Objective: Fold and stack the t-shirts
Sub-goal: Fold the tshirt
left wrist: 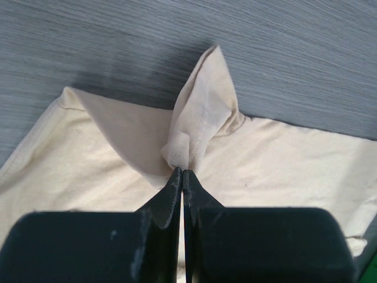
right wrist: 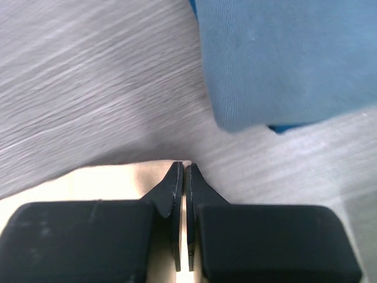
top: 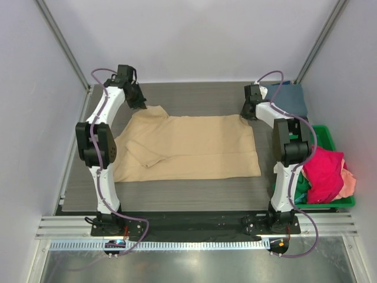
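The tan t-shirt's far corner needs to go toward the t-shirt's near edge. My right gripper should first lift it, then carry it back over the t-shirt.
A tan t-shirt (top: 188, 147) lies spread on the grey table, its left sleeve folded inward. My left gripper (top: 140, 104) is shut on the shirt's far left corner; in the left wrist view the tan t-shirt (left wrist: 203, 112) rises in a peak from my left gripper (left wrist: 183, 171). My right gripper (top: 247, 113) is shut on the far right corner; in the right wrist view my right gripper (right wrist: 183, 165) pinches the tan t-shirt's (right wrist: 106, 183) edge. A folded slate blue t-shirt (top: 288, 97) lies at the far right, also seen in the right wrist view (right wrist: 283, 59).
A green plastic bin (top: 330, 138) at the right edge holds a magenta shirt (top: 323, 171), a peach one (top: 349, 184) and a green one (top: 301, 187). The table's (top: 194, 94) far strip lies beyond the tan shirt.
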Robot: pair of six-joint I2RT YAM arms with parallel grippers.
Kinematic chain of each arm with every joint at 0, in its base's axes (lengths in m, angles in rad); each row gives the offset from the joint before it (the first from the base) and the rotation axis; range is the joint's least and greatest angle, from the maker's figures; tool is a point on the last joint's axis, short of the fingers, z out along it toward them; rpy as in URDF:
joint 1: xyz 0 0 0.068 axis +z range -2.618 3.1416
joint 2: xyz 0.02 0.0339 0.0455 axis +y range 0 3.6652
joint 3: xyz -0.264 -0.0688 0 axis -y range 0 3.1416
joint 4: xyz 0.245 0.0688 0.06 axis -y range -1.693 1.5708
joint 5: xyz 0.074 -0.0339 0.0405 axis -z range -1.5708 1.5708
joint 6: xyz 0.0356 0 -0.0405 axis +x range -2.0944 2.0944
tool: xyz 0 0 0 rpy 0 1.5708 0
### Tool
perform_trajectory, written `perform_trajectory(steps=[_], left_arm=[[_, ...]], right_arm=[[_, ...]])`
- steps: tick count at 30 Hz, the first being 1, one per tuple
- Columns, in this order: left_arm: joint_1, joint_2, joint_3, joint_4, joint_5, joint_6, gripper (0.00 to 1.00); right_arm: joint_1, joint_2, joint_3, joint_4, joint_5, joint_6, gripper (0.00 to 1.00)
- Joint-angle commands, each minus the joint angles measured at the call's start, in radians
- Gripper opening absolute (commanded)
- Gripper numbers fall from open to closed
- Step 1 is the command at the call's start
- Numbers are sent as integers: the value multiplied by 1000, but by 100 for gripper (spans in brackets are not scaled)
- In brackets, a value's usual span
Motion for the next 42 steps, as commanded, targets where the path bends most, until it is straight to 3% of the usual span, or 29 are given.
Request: perform_trajectory(steps=[1, 12, 20, 27, 38, 39, 40, 41, 42], left_arm=[[5, -133, -20, -11, 2, 17, 0], [7, -421, -312, 29, -1, 22, 0], [5, -700, -562, 15, -85, 36, 0], [5, -908, -740, -9, -109, 24, 0], [5, -1092, -922, -70, -139, -7, 3], [7, -1106, -938, -78, -141, -13, 6], [7, -1124, -953, -87, -150, -25, 11], [5, -1156, -956, -119, -153, -33, 24], [5, -1178, -956, -135, -153, -38, 32]], right_arm=[[5, -139, -9, -12, -26, -11, 1], [5, -409, -236, -15, -54, -4, 1], [3, -632, -411, -16, -35, 7, 1], [3, -736, -531, -16, -57, 24, 1], [5, -873, -719, -23, -66, 99, 1], [5, -885, -736, -24, -42, 114, 9], [3, -912, -764, -29, -31, 142, 25], [2, -925, -776, -32, -28, 156, 44], [2, -940, -787, -30, -20, 165, 72]])
